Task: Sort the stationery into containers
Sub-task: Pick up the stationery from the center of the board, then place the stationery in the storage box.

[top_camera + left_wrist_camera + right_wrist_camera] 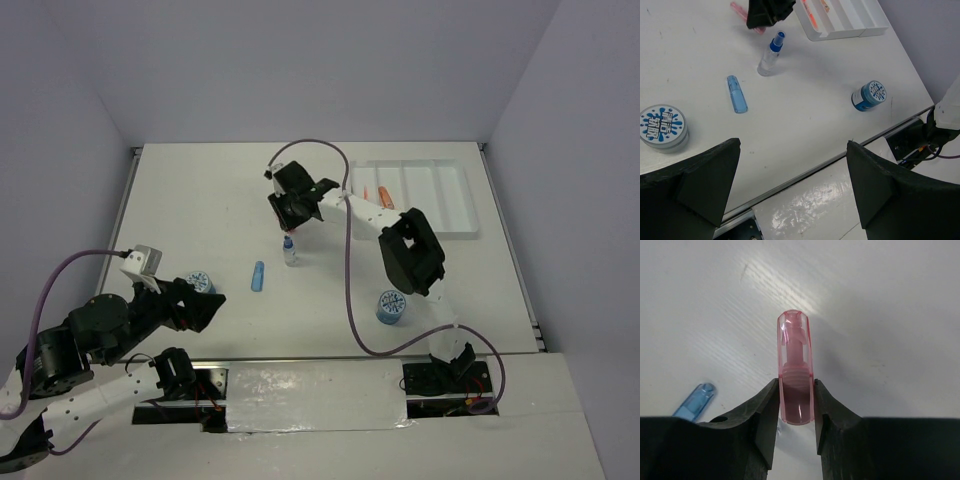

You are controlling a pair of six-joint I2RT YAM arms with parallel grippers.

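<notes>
Next, my right gripper lifts the thick pink pen over the tray, then brings it down beside the thick orange pen, which lies in a section of the tray.
My right gripper [796, 386] is shut on a thick pink pen [796, 365], close over the white table; in the top view this gripper [292, 215] is left of the white tray [455, 200]. The tray holds orange pens [385, 192] in its left compartments. A small blue-capped bottle [290, 250] stands just below the right gripper. A thick blue pen [258, 276] lies to its left. One blue jar [200, 283] sits by my open, empty left gripper [207, 305]; another jar [390, 306] is near the right arm's base.
The left wrist view shows the jar [662, 127], thick blue pen [736, 93], bottle [771, 52], second jar [869, 95] and tray [840, 22]. The table's front metal edge [805, 172] runs under the left fingers. Purple cables loop over the table.
</notes>
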